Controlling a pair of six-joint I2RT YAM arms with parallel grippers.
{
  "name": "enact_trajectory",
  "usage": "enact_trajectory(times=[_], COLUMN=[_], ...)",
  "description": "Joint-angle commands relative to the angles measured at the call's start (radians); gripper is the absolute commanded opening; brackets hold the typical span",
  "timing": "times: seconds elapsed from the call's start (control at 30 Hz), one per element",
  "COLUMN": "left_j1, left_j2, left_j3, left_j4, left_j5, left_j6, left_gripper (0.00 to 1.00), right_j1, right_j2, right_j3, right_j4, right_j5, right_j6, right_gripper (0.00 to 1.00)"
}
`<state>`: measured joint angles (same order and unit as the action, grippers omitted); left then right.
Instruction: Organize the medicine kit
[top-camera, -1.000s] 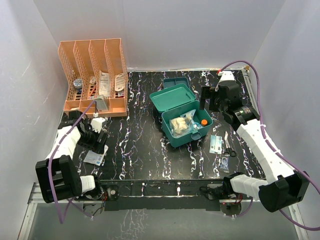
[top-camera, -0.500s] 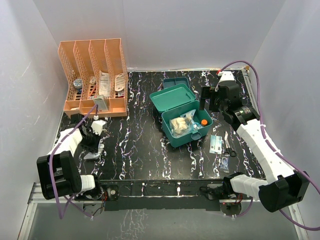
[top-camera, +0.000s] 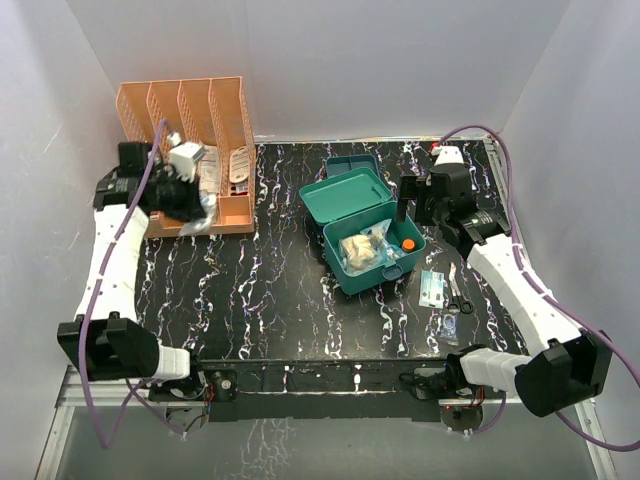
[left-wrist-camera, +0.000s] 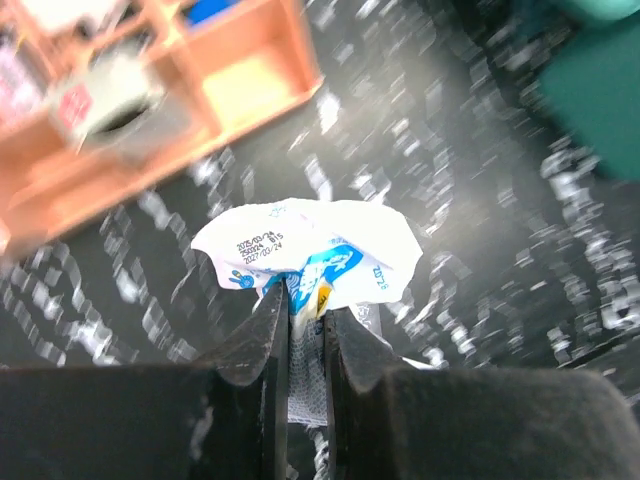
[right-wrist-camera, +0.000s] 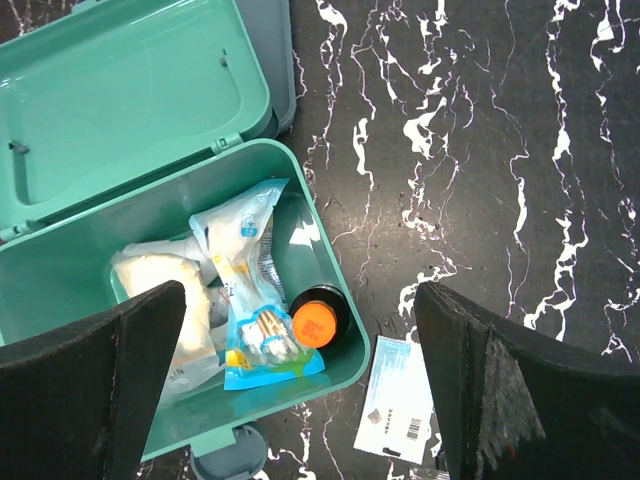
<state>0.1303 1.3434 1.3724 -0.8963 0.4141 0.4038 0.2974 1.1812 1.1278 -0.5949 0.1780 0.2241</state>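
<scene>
The left gripper should next swing over the cream pack (top-camera: 357, 253) and let go of the crumpled packet there, because the open kit is to the gripper's right in the top view.
The medicine kit (top-camera: 372, 262) stands open mid-table, its lid (top-camera: 345, 194) leaning back and a darker teal insert tray (top-camera: 353, 162) behind it. Inside lie a cream pack (right-wrist-camera: 160, 280), a blue-and-white swab packet (right-wrist-camera: 250, 300) and a bottle with an orange cap (right-wrist-camera: 315, 320). My left gripper (left-wrist-camera: 305, 312) is shut on a crumpled white and blue packet (left-wrist-camera: 310, 245), held in the air in front of the orange file rack (top-camera: 190, 140). My right gripper (right-wrist-camera: 300, 375) hangs wide open over the kit's right end (right-wrist-camera: 335, 280), with nothing between its fingers.
A flat white sachet (top-camera: 432, 288), small scissors (top-camera: 458, 292) and another small packet (top-camera: 448, 325) lie on the black marbled table to the right of the kit. The orange rack holds several items in its slots. White walls close in on three sides.
My left gripper shut on the packet at the table's left front, then lifted it up and back toward the orange rack. The right arm has barely moved.
</scene>
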Motion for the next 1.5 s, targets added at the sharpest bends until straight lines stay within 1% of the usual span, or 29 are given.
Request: enact_trajectory(times=[0.0, 0.07, 0.17, 0.23, 0.33, 0.43, 0.53, 0.6, 0.67, 0.8, 1.0, 1.1, 1.3, 1.47], left_j1=[-0.207, -0.327, -0.496, -0.592, -0.686, -0.737, -0.774, -0.791, -0.806, -0.844, -0.856, -0.861, -0.86, -0.861], left_j2=[0.102, 0.153, 0.245, 0.306, 0.394, 0.458, 0.492, 0.499, 0.493, 0.456, 0.501, 0.51, 0.483, 0.467], left_j3=[0.169, 0.229, 0.302, 0.338, 0.384, 0.423, 0.438, 0.421, 0.374, 0.236, 0.173, 0.158, 0.104, 0.051], left_j4=[-0.011, 0.053, 0.122, 0.162, 0.228, 0.311, 0.397, 0.457, 0.534, 0.733, 0.862, 0.887, 0.846, 0.844], left_j5=[0.105, 0.109, 0.089, 0.083, 0.104, 0.151, 0.173, 0.183, 0.187, 0.144, 0.102, 0.064, -0.079, -0.157], left_j6=[-0.34, -0.443, -0.548, -0.597, -0.679, -0.777, -0.861, -0.918, -0.985, -1.125, -1.313, -1.347, -1.328, -1.356], left_gripper=[0.0, 0.0, 0.0, 0.0, 0.0, 0.0, 0.0, 0.0, 0.0, 0.0, 0.0, 0.0, 0.0, 0.0], right_j1=[0.003, 0.003, -0.009, -0.04, -0.101, -0.152, -0.178, -0.19, -0.201, -0.211, -0.215, -0.215, -0.216, -0.215], right_j2=[0.02, 0.027, 0.04, 0.048, 0.052, 0.046, 0.039, 0.036, 0.033, 0.029, 0.033, 0.032, 0.023, 0.003], right_j3=[-0.003, -0.002, 0.015, 0.027, 0.025, 0.018, 0.011, 0.005, -0.001, -0.022, -0.047, -0.048, -0.042, -0.035], right_j4=[0.063, 0.055, 0.022, 0.004, -0.004, 0.003, 0.007, 0.011, 0.014, 0.033, 0.053, 0.056, 0.056, 0.046], right_j5=[0.069, 0.112, 0.195, 0.214, 0.204, 0.176, 0.171, 0.171, 0.169, 0.155, 0.133, 0.128, 0.103, 0.1], right_j6=[0.045, 0.062, 0.089, 0.103, 0.117, 0.114, 0.099, 0.091, 0.084, 0.081, 0.086, 0.088, 0.11, 0.12], right_gripper=[0.99, 0.99, 0.98, 0.98, 0.98, 0.98, 0.98, 0.98, 0.98, 0.98, 0.98, 0.98, 0.98, 0.98])
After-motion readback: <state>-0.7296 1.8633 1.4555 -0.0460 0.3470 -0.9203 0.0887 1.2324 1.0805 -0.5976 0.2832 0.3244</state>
